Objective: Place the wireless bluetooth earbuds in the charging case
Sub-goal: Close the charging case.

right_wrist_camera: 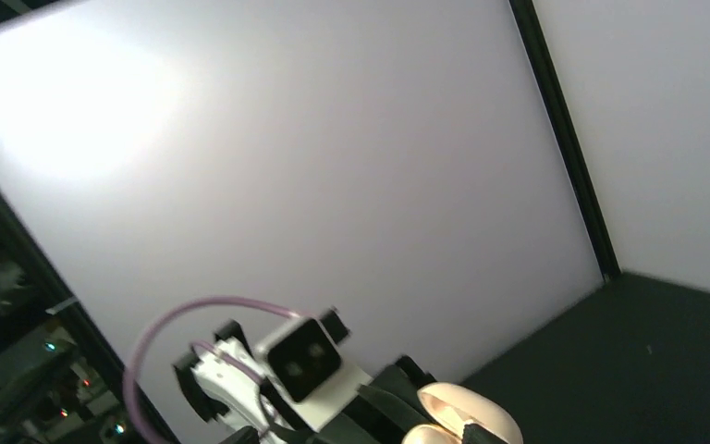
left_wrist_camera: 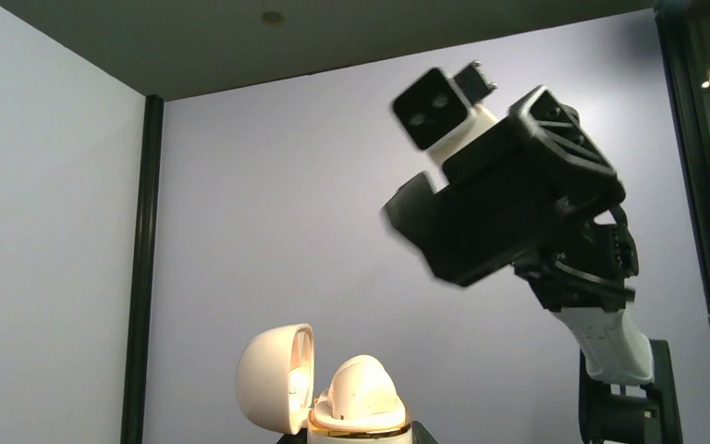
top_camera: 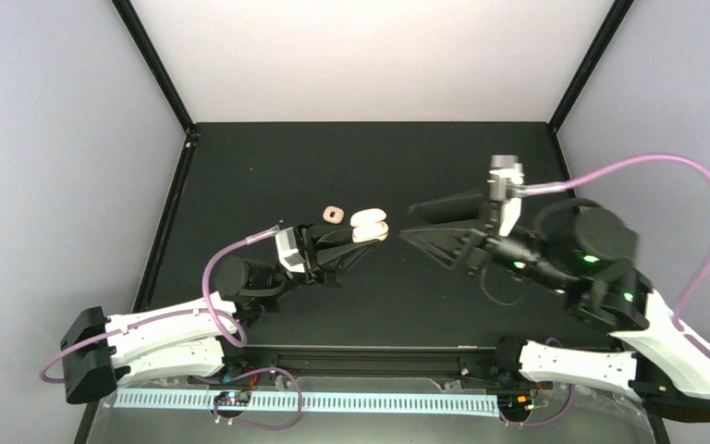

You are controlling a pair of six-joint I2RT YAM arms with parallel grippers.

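I need to get the case's lid shut next, and only then will I lower the case (top_camera: pixel 370 226) onto the tabletop beside the tan square piece with my left gripper and let go of it, because an earbud is already in the case's base but the lid is still open.
My left gripper (top_camera: pixel 368 232) is shut on the cream-white charging case (top_camera: pixel 370 226), held above the black table. In the left wrist view the case's lid (left_wrist_camera: pixel 273 377) stands hinged open to the left. A rounded cream earbud (left_wrist_camera: pixel 362 387) sits in the gold-rimmed base (left_wrist_camera: pixel 361 429). My right gripper (top_camera: pixel 405 223) hovers just right of the case with its fingers spread, open and with nothing between them. The right wrist view catches the open case (right_wrist_camera: pixel 467 418) at its bottom edge. No other earbuds show.
A small tan square piece with a hole (top_camera: pixel 334 214) lies on the table just behind the left gripper. The black table (top_camera: pixel 268 166) ends at black frame posts and pale walls. Pink cables loop from both arms.
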